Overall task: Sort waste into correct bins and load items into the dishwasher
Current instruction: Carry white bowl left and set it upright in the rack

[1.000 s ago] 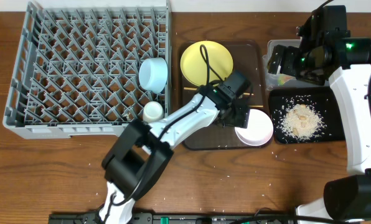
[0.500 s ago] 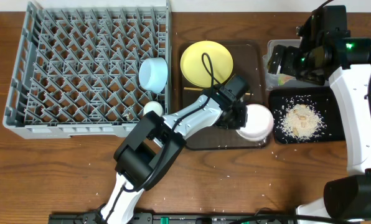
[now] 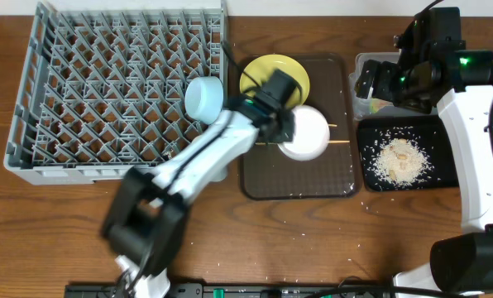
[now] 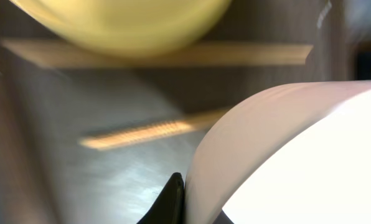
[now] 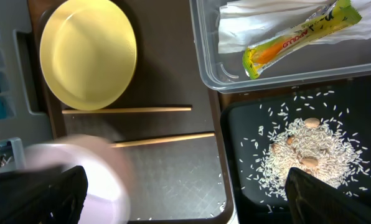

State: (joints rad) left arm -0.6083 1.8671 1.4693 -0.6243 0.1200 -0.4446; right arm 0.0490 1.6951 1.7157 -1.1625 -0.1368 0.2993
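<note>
My left gripper should next swing outward over the rack's wires beyond the light blue bowl, because that spot is empty. There it will tilt the white bowl and let go of its rim.
My left gripper [image 3: 283, 126] [image 4: 198, 208] is shut on the rim of the white bowl [image 3: 306, 132] [image 4: 297, 149], which hangs above the brown tray [image 3: 296, 178]. One black finger [image 4: 172, 200] presses the bowl's outer wall. Under the bowl lie two chopsticks [image 5: 126, 110] [image 4: 136, 132], next to the yellow plate [image 3: 265, 73] [image 5: 89, 53]. A light blue bowl [image 3: 203, 98] stands in the grey dishwasher rack [image 3: 106, 91]. My right gripper [image 3: 387, 83] [image 5: 185, 199] hangs open over the clear tub [image 5: 204, 62], which holds the wrapper [image 5: 297, 37] and napkin [image 5: 254, 18]. Rice lies in a heap in the middle of the black tray [image 3: 445, 170].
The rack takes up the table's left half, its right wall close to the brown tray. The tub stands behind the black tray at the right edge. A few grains lie scattered on the wood near the front.
My left gripper closed on the white bowl's rim, lifted it off the tray's front right corner and carried it back and left toward the plate. The right arm stayed put.
</note>
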